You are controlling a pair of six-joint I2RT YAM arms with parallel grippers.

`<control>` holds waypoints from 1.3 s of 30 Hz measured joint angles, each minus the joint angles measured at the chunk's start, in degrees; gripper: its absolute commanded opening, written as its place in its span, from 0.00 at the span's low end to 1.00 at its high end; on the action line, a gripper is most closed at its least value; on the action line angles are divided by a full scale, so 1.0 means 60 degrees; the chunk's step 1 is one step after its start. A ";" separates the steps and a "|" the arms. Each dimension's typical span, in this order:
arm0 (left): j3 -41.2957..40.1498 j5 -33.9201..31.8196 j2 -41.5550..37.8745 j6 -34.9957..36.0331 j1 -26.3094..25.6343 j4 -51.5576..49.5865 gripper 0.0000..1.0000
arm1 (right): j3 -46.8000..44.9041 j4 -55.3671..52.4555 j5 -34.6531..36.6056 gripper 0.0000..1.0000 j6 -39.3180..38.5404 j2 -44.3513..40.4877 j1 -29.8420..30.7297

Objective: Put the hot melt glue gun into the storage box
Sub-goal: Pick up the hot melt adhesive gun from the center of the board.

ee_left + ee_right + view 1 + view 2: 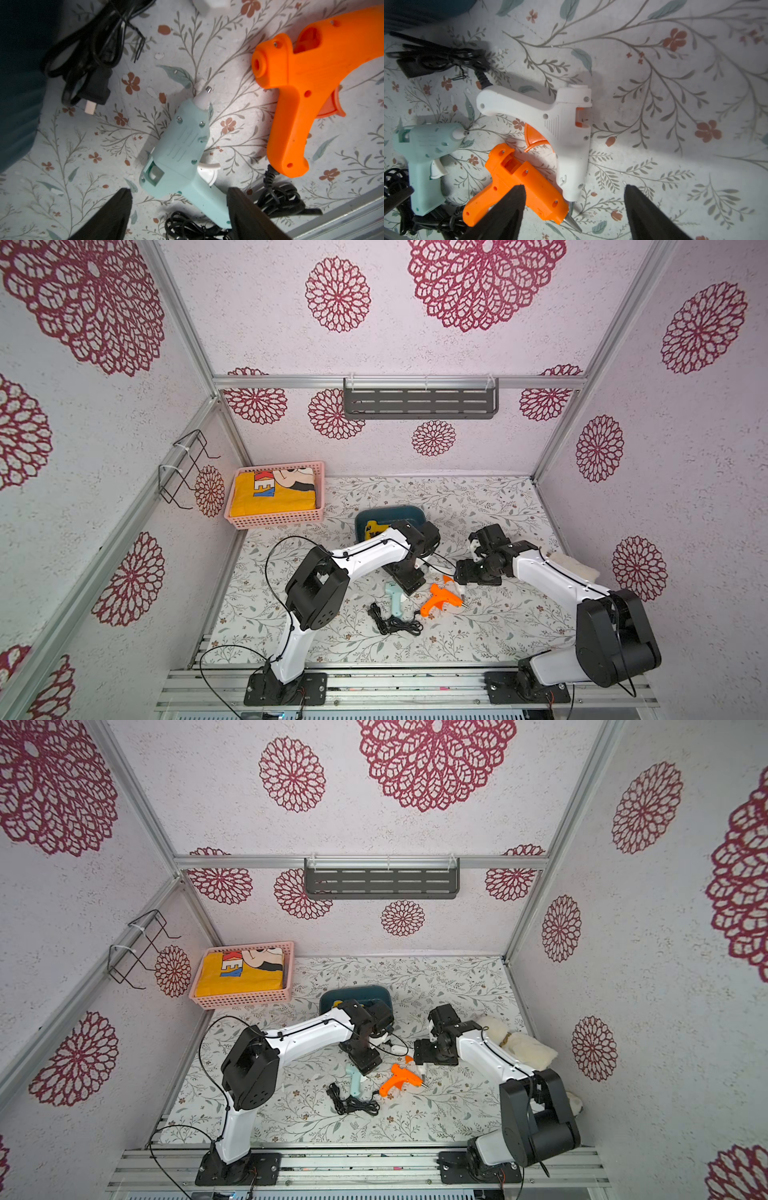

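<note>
Next, my left gripper comes down astride the mint gun's body (392,589) (178,144) and closes, because it lies below with clear table between it and the orange gun.
Three glue guns lie close together on the floral table: a mint one (182,149), an orange one (525,182) and a white one (562,124). The dark teal storage box (409,512) stands just behind them, with a yellow glue gun (374,529) inside. My left gripper (180,199) is open, low over the mint gun (392,597), its fingers on either side of the handle. My right gripper (574,193) is open above the orange gun's (440,599) barrel and the white gun's nozzle. Neither holds anything.
Black power cords (395,622) lie coiled beside the guns toward the table's front. A pink lattice basket (276,522) with a yellow cloth sits at the back left. A white plush toy (523,1046) lies behind the right arm. A metal rail (374,680) edges the front.
</note>
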 measured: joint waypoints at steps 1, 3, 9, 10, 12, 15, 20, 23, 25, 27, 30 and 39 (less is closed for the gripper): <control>0.0036 0.0000 0.0004 0.0066 -0.0007 0.0073 0.79 | 0.0000 0.0004 0.0000 0.82 0.0000 0.0000 0.0000; 0.0124 0.0004 0.0018 0.0182 -0.0022 0.0222 0.79 | 0.0000 0.0000 0.0000 0.82 0.0000 0.0000 0.0000; 0.0244 0.0073 0.0149 0.0444 -0.0029 0.0517 0.78 | 0.0000 0.0000 0.0000 0.82 -0.0004 0.0000 0.0000; 0.0244 0.0106 0.0200 0.0477 -0.0029 0.0539 0.77 | 0.0000 0.0000 0.0000 0.82 -0.0004 0.0000 0.0000; 0.0244 0.0149 0.0317 0.0546 -0.0029 0.0576 0.77 | 0.0000 0.0000 0.0000 0.82 -0.0004 0.0000 0.0000; 0.0244 0.0215 0.0484 0.0648 -0.0029 0.0616 0.76 | 0.0000 0.0000 0.0004 0.82 -0.0004 0.0000 0.0000; 0.0186 0.0397 0.0550 0.0827 -0.0015 0.0739 0.73 | 0.0000 0.0000 0.0000 0.82 -0.0004 0.0000 0.0000; 0.0073 0.0499 0.0554 0.0940 0.0022 0.0787 0.72 | -0.0004 0.0007 0.0000 0.82 -0.0004 0.0000 0.0000; -0.0011 0.0616 0.0561 0.1031 0.0051 0.0816 0.70 | -0.0055 0.0051 0.0000 0.82 -0.0004 -0.0004 0.0000; -0.0098 0.0688 0.0583 0.1104 0.0066 0.0856 0.69 | -0.0182 0.0098 0.0000 0.82 0.0000 -0.0004 0.0000; -0.0284 0.0750 0.0601 0.1224 0.0073 0.0976 0.68 | -0.0444 0.0124 0.0000 0.82 0.0018 -0.0004 0.0000; -0.0579 0.0867 0.0798 0.1577 0.0135 0.1242 0.61 | -0.0765 0.0211 -0.0018 0.82 0.0084 -0.0149 0.0000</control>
